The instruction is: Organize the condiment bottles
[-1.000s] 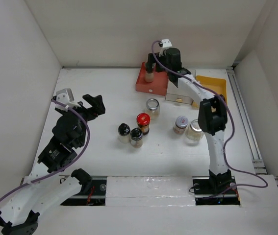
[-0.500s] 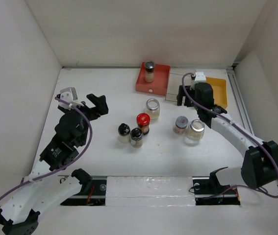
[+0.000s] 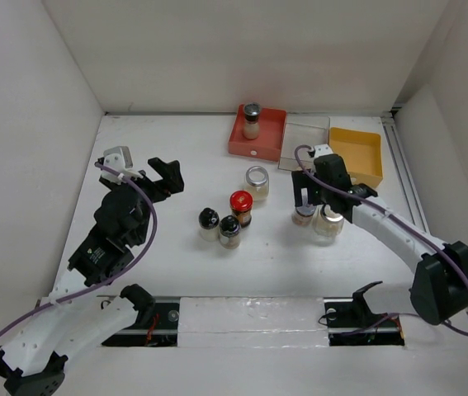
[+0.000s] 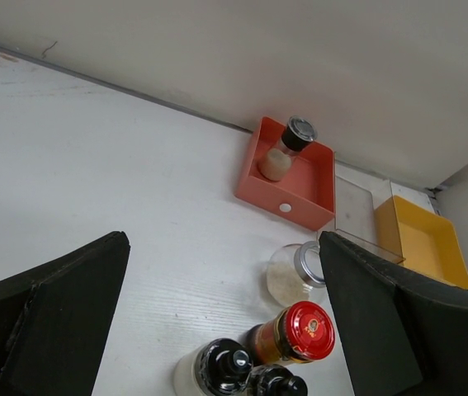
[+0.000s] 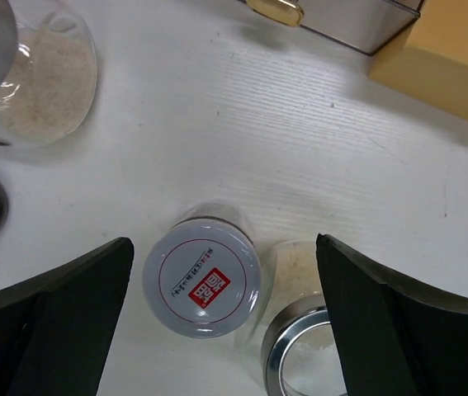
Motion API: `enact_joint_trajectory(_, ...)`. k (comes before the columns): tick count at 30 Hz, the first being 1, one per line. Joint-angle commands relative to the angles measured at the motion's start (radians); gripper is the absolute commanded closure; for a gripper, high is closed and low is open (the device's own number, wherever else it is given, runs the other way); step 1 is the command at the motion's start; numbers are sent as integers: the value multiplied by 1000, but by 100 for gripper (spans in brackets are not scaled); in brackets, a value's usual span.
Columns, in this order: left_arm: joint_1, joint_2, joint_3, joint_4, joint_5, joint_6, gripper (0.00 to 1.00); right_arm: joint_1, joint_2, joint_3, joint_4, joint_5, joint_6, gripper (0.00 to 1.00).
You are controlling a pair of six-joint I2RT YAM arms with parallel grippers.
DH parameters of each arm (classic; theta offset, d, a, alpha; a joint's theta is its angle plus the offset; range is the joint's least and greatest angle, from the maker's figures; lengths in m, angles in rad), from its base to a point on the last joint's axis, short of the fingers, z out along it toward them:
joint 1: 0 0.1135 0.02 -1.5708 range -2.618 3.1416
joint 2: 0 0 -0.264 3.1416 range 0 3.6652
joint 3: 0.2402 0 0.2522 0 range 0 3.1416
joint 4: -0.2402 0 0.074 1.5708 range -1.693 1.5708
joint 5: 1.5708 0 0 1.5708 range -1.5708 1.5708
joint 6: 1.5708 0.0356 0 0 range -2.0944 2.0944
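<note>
My right gripper goes down onto the grey-lidded jar next and closes around the sides of its lid [image 3: 304, 211] [image 5: 202, 279], which is between the open fingers.
One silver-capped shaker [image 3: 252, 120] stands in the red tray [image 3: 267, 147]. On the table stand a clear jar with a silver lid [image 3: 257, 181], a red-lidded bottle [image 3: 241, 206] and two black-domed shakers [image 3: 209, 221] [image 3: 229, 230]. My right gripper [image 3: 306, 198] hangs open, pointing down over a grey-lidded jar [image 5: 208, 280], whose lid lies between the fingertips [image 5: 110, 264] in the right wrist view. A silver-rimmed clear jar [image 5: 304, 351] touches that jar on its right. My left gripper [image 3: 164, 176] is open and empty, well left of the group; its view shows the red-lidded bottle [image 4: 300, 333] and the black-domed shakers [image 4: 217, 369].
A clear tray [image 3: 304, 132] and a yellow tray [image 3: 356, 153] sit to the right of the red tray along the back wall. White walls close in the table on the left, back and right. Both arm bases stand at the near edge.
My right arm has left the shaker in the red tray, swung back toward the near side and now hovers over the grey-lidded jar. The left gripper has stayed open.
</note>
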Motion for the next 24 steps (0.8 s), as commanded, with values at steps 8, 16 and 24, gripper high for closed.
enact_joint_trajectory(8, 1, 2, -13, 42, 19, 10, 4, 8, 67, 12, -6, -44, 1, 7)
enact_joint_trajectory(16, 1, -7, -13, 42, 19, 10, 4, 17, 96, 3, -27, -69, 10, 26)
enact_joint_trajectory(24, 1, -7, -13, 42, 19, 10, 4, 17, 34, 46, -8, -67, 19, 47)
